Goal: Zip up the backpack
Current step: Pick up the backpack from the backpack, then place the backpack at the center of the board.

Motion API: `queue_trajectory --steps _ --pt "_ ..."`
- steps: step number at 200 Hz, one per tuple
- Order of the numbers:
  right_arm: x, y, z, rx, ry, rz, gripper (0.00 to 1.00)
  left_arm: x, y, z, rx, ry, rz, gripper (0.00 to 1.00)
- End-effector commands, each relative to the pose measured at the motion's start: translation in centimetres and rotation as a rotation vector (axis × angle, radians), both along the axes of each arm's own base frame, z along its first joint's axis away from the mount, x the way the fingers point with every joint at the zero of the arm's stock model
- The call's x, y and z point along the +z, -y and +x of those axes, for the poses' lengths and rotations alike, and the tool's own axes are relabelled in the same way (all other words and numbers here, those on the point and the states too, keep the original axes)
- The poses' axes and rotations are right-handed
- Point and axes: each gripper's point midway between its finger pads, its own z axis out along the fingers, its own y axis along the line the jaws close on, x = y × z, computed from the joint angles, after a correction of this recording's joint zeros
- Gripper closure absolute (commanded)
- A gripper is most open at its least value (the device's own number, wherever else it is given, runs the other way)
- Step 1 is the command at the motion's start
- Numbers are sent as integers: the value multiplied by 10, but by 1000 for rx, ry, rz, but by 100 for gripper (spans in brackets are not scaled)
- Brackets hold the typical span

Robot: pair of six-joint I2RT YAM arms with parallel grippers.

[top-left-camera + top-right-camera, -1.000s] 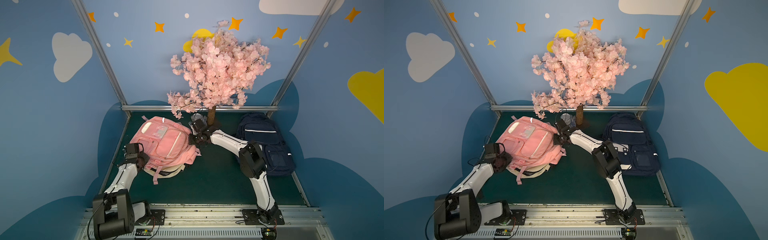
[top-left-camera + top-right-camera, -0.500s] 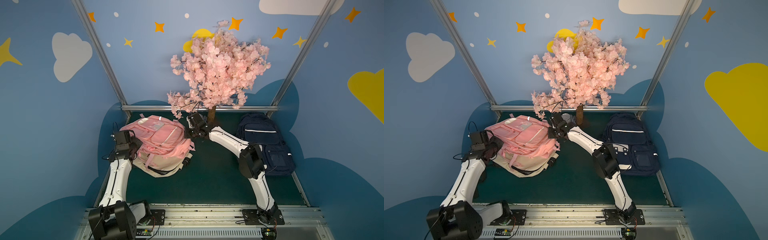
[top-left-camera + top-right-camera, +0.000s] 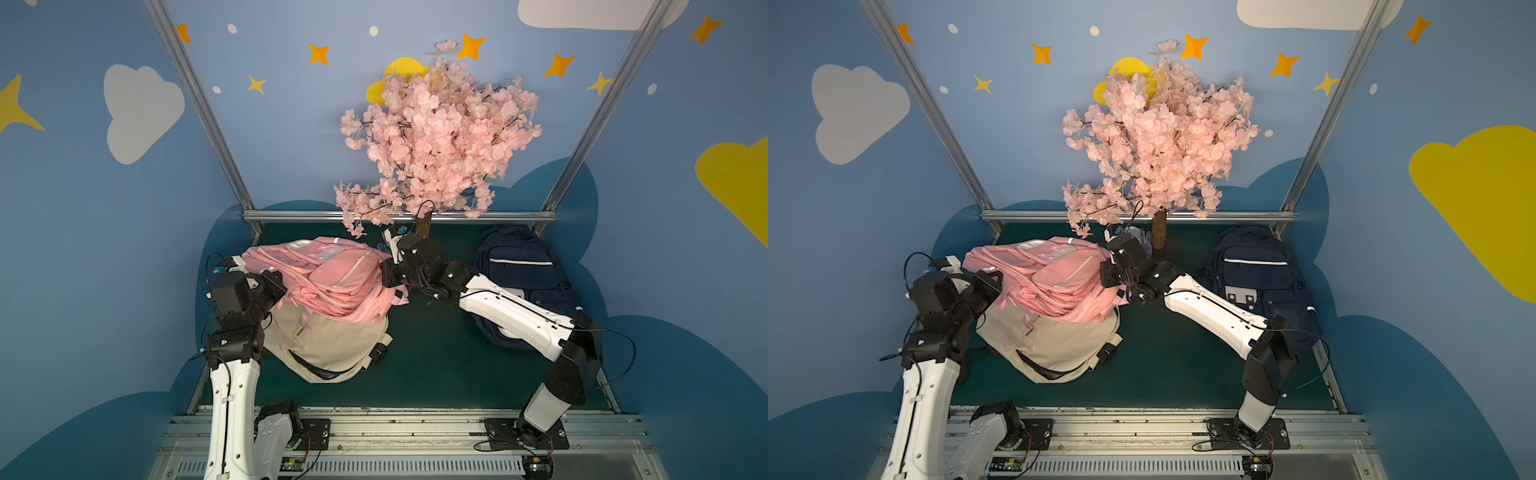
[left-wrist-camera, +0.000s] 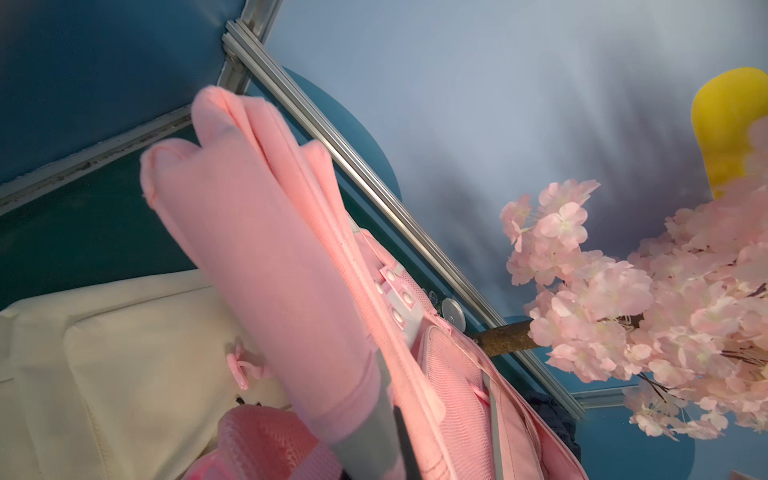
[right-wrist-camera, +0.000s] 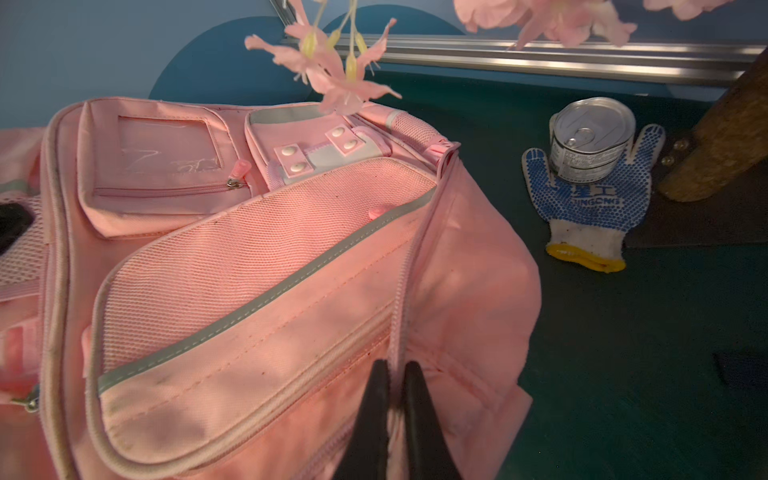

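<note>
My left gripper will next move back and down toward the bare tabletop by the navy backpack and let go, since the pink backpack (image 3: 328,274) still hangs over the cream one.
The pink backpack (image 3: 328,274) hangs tilted between both grippers, its lower side resting on a cream backpack (image 3: 328,345). My left gripper (image 3: 276,282) is shut on the pink backpack's left end. In the left wrist view pink fabric covers most of the left gripper (image 4: 392,419), and one grey finger (image 4: 384,399) shows between a padded strap and the pack's edge. My right gripper (image 3: 384,274) is shut on the pack's right end. In the right wrist view the black fingers of the right gripper (image 5: 395,368) pinch a seam beside a zip line (image 5: 399,299).
A navy backpack (image 3: 523,274) lies at the back right, under my right arm. A pink blossom tree (image 3: 436,141) stands at the back middle, its branches over my right wrist. A tin can (image 5: 590,137) sits on a blue-dotted glove (image 5: 590,208) by the trunk. Walls close in on the left.
The pink backpack lay flat on the cream one a second ago; both grippers have lifted and tilted it. My left arm has moved almost straight up.
</note>
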Motion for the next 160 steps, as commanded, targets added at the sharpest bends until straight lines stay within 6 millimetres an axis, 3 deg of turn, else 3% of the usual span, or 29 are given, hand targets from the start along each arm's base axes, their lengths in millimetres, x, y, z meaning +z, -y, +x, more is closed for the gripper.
queue_trajectory --steps 1,17,32,43,59,83,112,129,143,160 --pt "84 -16 -27 94 207 178 100 87 51 -15 -243 309 55 97" --pt "98 -2 -40 89 249 177 100 110 72 -34 -321 378 65 97" --pt "106 15 -56 90 271 167 100 119 93 -51 -402 415 16 97" --pt "101 30 -66 79 264 145 100 113 105 -61 -448 409 -33 97" --pt "87 56 -80 54 233 113 100 89 121 -72 -502 365 -102 97" --pt "43 102 -98 -22 144 44 100 28 146 -80 -580 226 -175 97" --pt "-26 147 -116 -115 -1 -36 100 -76 173 -81 -613 -35 -211 97" --pt "-72 156 -125 -148 -96 -60 100 -137 182 -82 -595 -185 -173 97" --pt "-105 157 -127 -173 -153 -66 100 -186 175 -78 -523 -313 -111 97" --pt "-131 151 -124 -194 -191 -45 100 -225 167 -71 -466 -411 -76 97"
